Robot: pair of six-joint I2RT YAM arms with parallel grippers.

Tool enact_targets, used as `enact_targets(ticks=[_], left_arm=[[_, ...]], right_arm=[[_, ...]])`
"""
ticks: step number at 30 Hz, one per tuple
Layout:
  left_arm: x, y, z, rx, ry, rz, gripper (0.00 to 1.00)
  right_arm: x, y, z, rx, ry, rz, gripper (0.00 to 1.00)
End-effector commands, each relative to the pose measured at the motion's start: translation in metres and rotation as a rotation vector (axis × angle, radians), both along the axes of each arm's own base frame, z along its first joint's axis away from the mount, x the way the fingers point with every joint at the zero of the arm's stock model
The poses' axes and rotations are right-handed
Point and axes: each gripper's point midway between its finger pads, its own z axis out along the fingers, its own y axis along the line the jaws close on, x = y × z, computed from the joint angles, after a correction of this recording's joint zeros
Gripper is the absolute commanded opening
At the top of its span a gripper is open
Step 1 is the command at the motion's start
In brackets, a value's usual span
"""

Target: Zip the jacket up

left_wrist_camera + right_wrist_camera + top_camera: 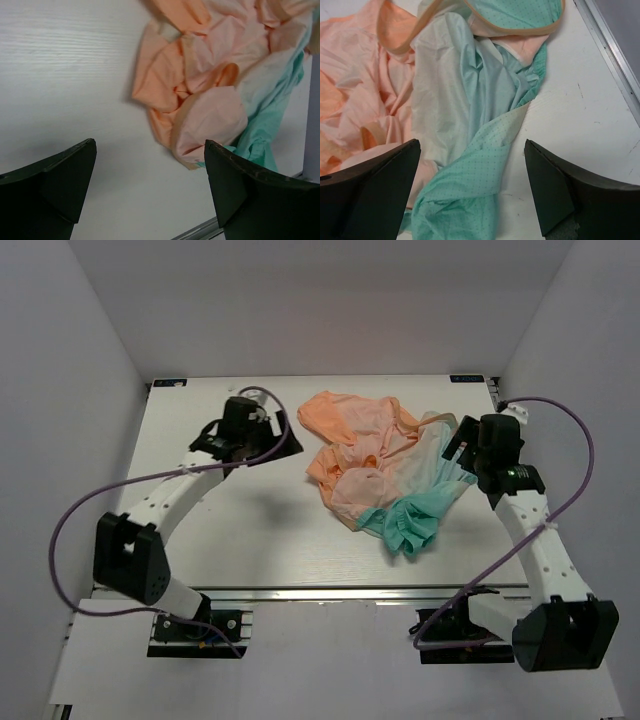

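Observation:
I should move my left gripper to the right in the top view and down onto the jacket's small peach fold, because its open fingers are above bare table.
The jacket lies crumpled in a heap at the middle right of the table, orange-peach at the back and left, teal-mint at the front right. An orange fabric trim curls across its top in the right wrist view. My left gripper is open and empty, to the left of the heap; the jacket's orange folds show ahead of its jaws. My right gripper is open and empty over the jacket's right edge, with teal fabric between its jaws.
The white table has a raised metal rail at its right edge and a front rail. Purple cables loop off both arms. Grey walls close in the back and sides.

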Motion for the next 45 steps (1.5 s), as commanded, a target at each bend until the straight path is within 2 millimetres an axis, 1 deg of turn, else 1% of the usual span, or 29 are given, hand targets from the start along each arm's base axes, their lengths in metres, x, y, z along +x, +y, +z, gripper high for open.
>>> enact_targets(ticks=[1,2,3,5,6,8,10,13,17,18,20,21,23,24,25,27,28,29,31,32,34,35,36,37,38,39,40,43,45], left_arm=[[0.026,-0.050,0.012,-0.021,-0.091,-0.150,0.98],[0.031,-0.060,0.006,-0.024,-0.077,-0.172,0.98],[0.045,-0.070,-0.008,0.004,-0.044,-0.180,0.98],[0.050,-0.095,-0.022,0.057,-0.021,-0.216,0.98],[0.055,-0.112,-0.038,0.098,0.013,-0.240,0.98],[0.061,-0.127,-0.053,0.119,0.040,-0.267,0.98],[0.065,-0.144,-0.076,0.122,0.097,-0.299,0.98],[0.070,-0.154,-0.099,0.135,0.141,-0.309,0.98],[0.075,-0.160,-0.113,0.141,0.146,-0.304,0.98],[0.076,-0.163,-0.114,0.137,0.141,-0.309,0.97],[0.079,-0.165,-0.119,0.141,0.137,-0.308,0.85],[0.080,-0.167,-0.120,0.141,0.135,-0.310,0.66],[0.083,-0.165,-0.123,0.153,0.132,-0.299,0.44],[0.084,-0.163,-0.123,0.161,0.130,-0.289,0.18],[0.086,-0.160,-0.122,0.170,0.125,-0.277,0.03],[0.087,-0.149,-0.115,0.204,0.107,-0.232,0.00],[0.087,-0.142,-0.113,0.227,0.104,-0.210,0.00],[0.081,-0.130,-0.107,0.250,0.109,-0.172,0.00],[0.081,-0.103,-0.099,0.318,0.084,-0.062,0.00],[0.077,-0.092,-0.095,0.330,0.086,-0.019,0.00],[0.065,-0.052,-0.080,0.379,0.068,0.093,0.00],[0.057,-0.037,-0.079,0.387,0.088,0.150,0.00],[0.044,-0.012,-0.089,0.420,0.127,0.206,0.00],[0.038,0.008,-0.071,0.425,0.106,0.276,0.00],[0.026,0.030,-0.073,0.435,0.152,0.348,0.00],[0.016,0.042,-0.072,0.449,0.168,0.384,0.00],[-0.004,0.063,-0.071,0.479,0.196,0.443,0.00],[-0.042,0.086,-0.075,0.505,0.233,0.487,0.00],[-0.061,0.092,-0.078,0.491,0.256,0.500,0.00]], right_arm=[[0.025,-0.009,0.005,-0.062,0.006,-0.020,0.89],[0.030,-0.010,0.003,-0.070,0.024,-0.023,0.89],[0.036,-0.010,-0.016,-0.078,0.091,-0.029,0.89],[0.049,-0.012,-0.019,-0.093,0.114,-0.026,0.89],[0.056,-0.012,-0.034,-0.105,0.154,-0.019,0.89],[0.072,-0.015,-0.040,-0.111,0.134,-0.012,0.89],[0.087,-0.009,-0.058,-0.084,0.160,0.031,0.89],[0.102,-0.003,-0.077,-0.049,0.201,0.066,0.89],[0.124,-0.004,-0.095,-0.048,0.193,0.048,0.89],[0.126,-0.005,-0.109,-0.050,0.227,0.045,0.89],[0.134,-0.004,-0.116,-0.040,0.236,0.038,0.89],[0.136,-0.003,-0.120,-0.036,0.233,0.034,0.89],[0.139,-0.003,-0.132,-0.027,0.210,0.027,0.86],[0.138,-0.003,-0.138,-0.029,0.213,0.024,0.83],[0.135,-0.002,-0.147,-0.022,0.231,0.029,0.80],[0.132,0.000,-0.159,-0.008,0.256,0.032,0.59],[0.131,0.003,-0.161,0.000,0.257,0.041,0.45],[0.125,0.009,-0.163,0.024,0.259,0.069,0.18],[0.123,0.024,-0.155,0.045,0.221,0.137,0.01],[0.115,0.033,-0.145,0.053,0.197,0.179,0.00],[0.103,0.056,-0.135,0.040,0.191,0.246,0.00],[0.096,0.067,-0.119,0.035,0.165,0.271,0.00],[0.086,0.076,-0.120,0.033,0.172,0.292,0.00],[0.074,0.101,-0.118,0.046,0.175,0.345,0.00],[0.063,0.116,-0.109,0.053,0.159,0.389,0.00],[0.047,0.127,-0.119,0.046,0.183,0.415,0.00],[0.031,0.156,-0.116,0.047,0.179,0.482,0.00],[-0.003,0.195,-0.126,0.029,0.219,0.580,0.00],[-0.016,0.213,-0.126,0.039,0.238,0.620,0.00]])
